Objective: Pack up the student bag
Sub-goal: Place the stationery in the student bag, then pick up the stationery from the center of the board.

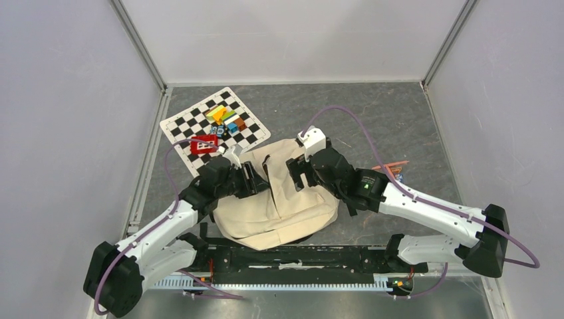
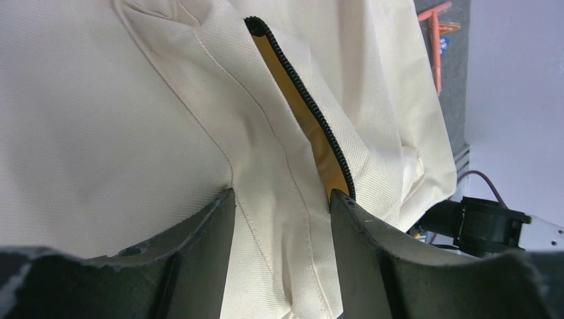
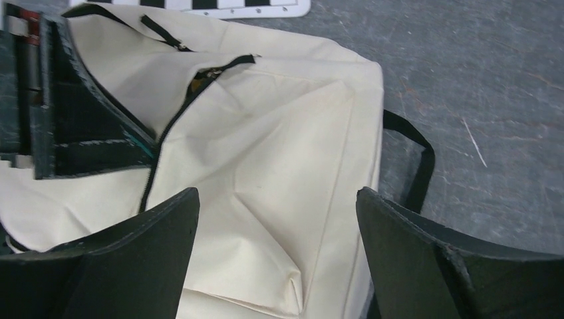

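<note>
The empty right gripper moves to the right in the top view next, then down onto the nearer pen (image 1: 388,172), since the orange pens lie outside the bag (image 1: 286,199).
The student bag (image 1: 286,199), cream canvas with black zipper trim, lies rumpled in the middle of the table between both arms. My left gripper (image 1: 256,181) is at the bag's middle, by the zipper. In the left wrist view its jaws (image 2: 282,194) stand open over the bag's fabric (image 2: 133,119) beside the partly open zipper (image 2: 319,119), where something yellow (image 2: 302,113) shows inside. My right gripper (image 1: 297,174) hovers over the bag's upper middle. In the right wrist view it is wide open and empty (image 3: 276,196) above the canvas (image 3: 279,133).
A checkerboard mat (image 1: 193,119) at the back left carries small colourful blocks (image 1: 226,118) and a red item (image 1: 204,145). Orange pens (image 1: 392,166) lie right of the bag. A black strap (image 3: 419,153) sticks out on the grey table. Walls enclose three sides.
</note>
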Available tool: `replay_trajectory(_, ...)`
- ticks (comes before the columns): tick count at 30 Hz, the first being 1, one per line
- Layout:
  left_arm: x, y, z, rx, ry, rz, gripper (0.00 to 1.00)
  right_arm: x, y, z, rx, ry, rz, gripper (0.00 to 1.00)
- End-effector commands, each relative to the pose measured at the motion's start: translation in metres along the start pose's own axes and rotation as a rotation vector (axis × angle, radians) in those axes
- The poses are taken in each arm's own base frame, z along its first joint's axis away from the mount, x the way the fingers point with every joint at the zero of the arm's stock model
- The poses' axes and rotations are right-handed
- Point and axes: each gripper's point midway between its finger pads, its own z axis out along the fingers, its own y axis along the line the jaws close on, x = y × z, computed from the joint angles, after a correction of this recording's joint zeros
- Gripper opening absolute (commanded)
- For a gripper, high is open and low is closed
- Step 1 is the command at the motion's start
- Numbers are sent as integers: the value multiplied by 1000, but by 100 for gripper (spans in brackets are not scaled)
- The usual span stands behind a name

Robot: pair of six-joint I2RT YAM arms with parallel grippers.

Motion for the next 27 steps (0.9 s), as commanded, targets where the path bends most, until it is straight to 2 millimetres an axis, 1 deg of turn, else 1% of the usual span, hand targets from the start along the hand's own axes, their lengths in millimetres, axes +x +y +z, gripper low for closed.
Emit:
replay_trajectory(1, -25, 8, -12, -100, -88, 77, 57, 2, -36, -14, 167, 5, -4, 94)
replay_trajectory(3, -30, 16, -20, -160, -118, 99, 56, 9, -51, -18, 220, 25, -13, 98)
replay_trajectory(6, -31, 25, -29, -212, -129, 124, 55, 20, -78, -23, 272, 48, 14, 98)
replay_trajectory(8, -30, 27, -33, -226, -126, 132, 55, 31, -98, -26, 293, 67, 46, 98)
replay_trajectory(11, -29, 23, -38, -204, -129, 144, 55, 48, -131, -31, 353, 92, 95, 98)
replay_trajectory(15, -34, 4, -43, -139, -126, 176, 60, 83, -187, -40, 522, 148, 141, 98)
replay_trajectory(17, -40, -7, -43, -110, -107, 204, 64, 99, -211, -39, 579, 164, 188, 98)
replay_trajectory(18, -45, -15, -44, -91, -98, 226, 68, 107, -220, -37, 589, 174, 211, 97)
replay_trajectory(20, -55, -27, -44, -72, -71, 270, 81, 121, -242, -35, 619, 194, 266, 94)
replay_trajectory(22, -69, -36, -45, -66, -66, 316, 94, 128, -261, -36, 653, 213, 294, 90)
replay_trajectory(23, -78, -40, -46, -60, -75, 336, 99, 130, -268, -36, 666, 220, 298, 88)
replay_trajectory(26, -104, -46, -44, -21, -115, 343, 100, 140, -288, -38, 697, 243, 325, 84)
replay_trajectory(27, -111, -46, -42, -7, -124, 330, 100, 145, -293, -37, 694, 258, 337, 80)
